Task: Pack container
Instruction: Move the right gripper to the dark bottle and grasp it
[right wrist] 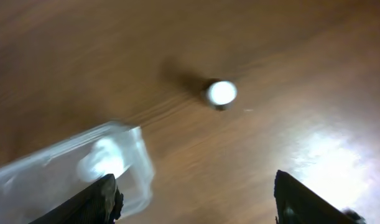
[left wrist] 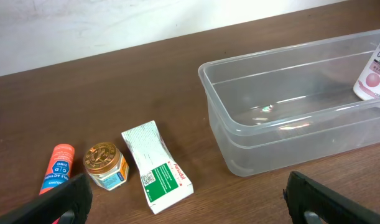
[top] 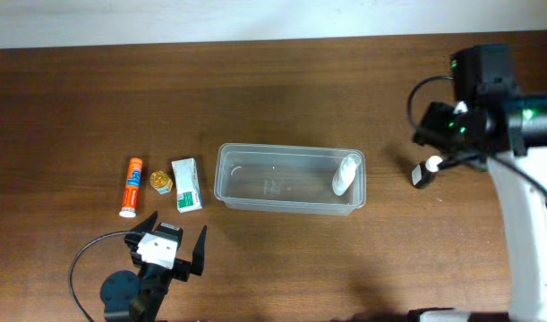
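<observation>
The small dark bottle is standing below my right gripper with its cap facing up. I will lower the open fingers around the dark bottle's white cap [right wrist: 222, 93] and close them.
The clear plastic container [top: 255, 183] stands mid-table, with a white bottle [top: 345, 174] standing at its right end. The left wrist view shows the container [left wrist: 270, 140] and the bottle [left wrist: 373, 71] too. An orange tube [top: 131, 186], a gold-lidded jar [top: 160, 182] and a white-and-green box [top: 187, 184] lie left of the container. My left gripper [top: 170, 252] is open and empty in front of them, at the near edge. My right gripper [top: 430, 134] is open and empty, raised right of the container, near a small dark bottle with a white cap [top: 423, 172].
The right wrist view is blurred. It shows the white-capped bottle [right wrist: 221, 93] on bare wood and the container's corner [right wrist: 137, 158] at the lower left. The right arm's white forearm [top: 524, 241] fills the right edge. A black cable [top: 85, 268] loops at the lower left.
</observation>
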`<state>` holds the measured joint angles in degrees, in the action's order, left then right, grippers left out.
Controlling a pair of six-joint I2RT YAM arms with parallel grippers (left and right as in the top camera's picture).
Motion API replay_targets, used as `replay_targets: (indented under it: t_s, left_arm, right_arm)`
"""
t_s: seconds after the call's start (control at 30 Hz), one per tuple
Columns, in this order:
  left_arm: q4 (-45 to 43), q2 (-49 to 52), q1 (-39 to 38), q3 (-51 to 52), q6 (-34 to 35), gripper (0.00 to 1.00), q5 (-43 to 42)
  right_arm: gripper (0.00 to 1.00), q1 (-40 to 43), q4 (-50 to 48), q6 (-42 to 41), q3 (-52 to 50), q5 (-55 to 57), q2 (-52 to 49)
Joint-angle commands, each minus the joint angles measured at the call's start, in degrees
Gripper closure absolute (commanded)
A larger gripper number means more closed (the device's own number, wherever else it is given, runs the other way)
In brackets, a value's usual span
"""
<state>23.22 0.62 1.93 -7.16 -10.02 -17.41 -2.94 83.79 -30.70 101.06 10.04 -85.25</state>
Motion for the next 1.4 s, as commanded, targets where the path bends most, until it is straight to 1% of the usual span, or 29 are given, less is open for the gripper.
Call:
replay_targets:
  t_s: [0.0, 0.07, 0.2, 0.33, 0.57, 0.6, 0.67, 0.87, 0.9, 1.0, 1.23, 1.37]
  left_arm:
    - [-0.1, -0.3, -0.1, 0.3, 0.5, 0.00, -0.6]
    - [-0.1, -0.3, -0.1, 0.3, 0.5, 0.00, -0.6]
    - [-0.1, -0.3, -0.1, 0.3, 0.5, 0.00, -0.6]
    - [-0.1, -0.3, -0.1, 0.3, 0.5, 0.00, -0.6]
    - [-0.1, -0.3, -0.1, 0.3, 0.5, 0.00, -0.6]
    - [-0.1, -0.3, -0.1, 0.3, 0.5, 0.00, -0.6]
    - [-0.1, -0.3, -0.1, 0.3, 0.5, 0.00, -0.6]
    - [-0.1, -0.3, -0.1, 0.3, 0.5, 0.00, -0.6]
    - [-0.1, -0.3, -0.1, 0.3, 0.5, 0.00, -0.6]
    - [-0.1, -0.3, -0.1, 0.3, 0.5, 0.00, -0.6]
    - [-0.1, -0.3, -0.1, 0.3, 0.5, 0.00, -0.6]
    - [-0.1, -0.3, -0.1, 0.3, 0.5, 0.00, -0.6]
  right_arm:
    - [0.28, 6.8, -0.8, 5.9, -3.2, -5.7, -6.8]
    - [0.29, 9.0, -0.9, 8.1, -4.7, -6.6, -11.4]
    - [0.30, 11.1, -1.2, 12.2, -5.2, -7.4, -18.1]
    - [0.31, 12.9, -1.4, 15.5, -5.2, -8.1, -22.6]
    - [0.46, 14.8, -4.0, 15.5, -5.5, -8.2, -24.9]
    - [0.52, 14.8, -4.5, 16.3, -5.7, -8.8, -24.9]
    - [0.52, 14.7, -5.8, 18.5, -6.7, -11.4, -24.9]
    - [0.54, 14.7, -9.7, 18.4, -11.3, -11.8, -24.9]
    - [0.60, 14.9, -10.7, 18.4, -12.3, -11.8, -24.9]
    - [0.69, 15.4, -11.3, 18.4, -12.5, -11.3, -24.9]
    - [0.83, 16.2, -11.1, 18.5, -12.4, -10.8, -24.7]
    - [0.88, 16.0, -9.3, 18.5, -11.0, -10.7, -24.3]
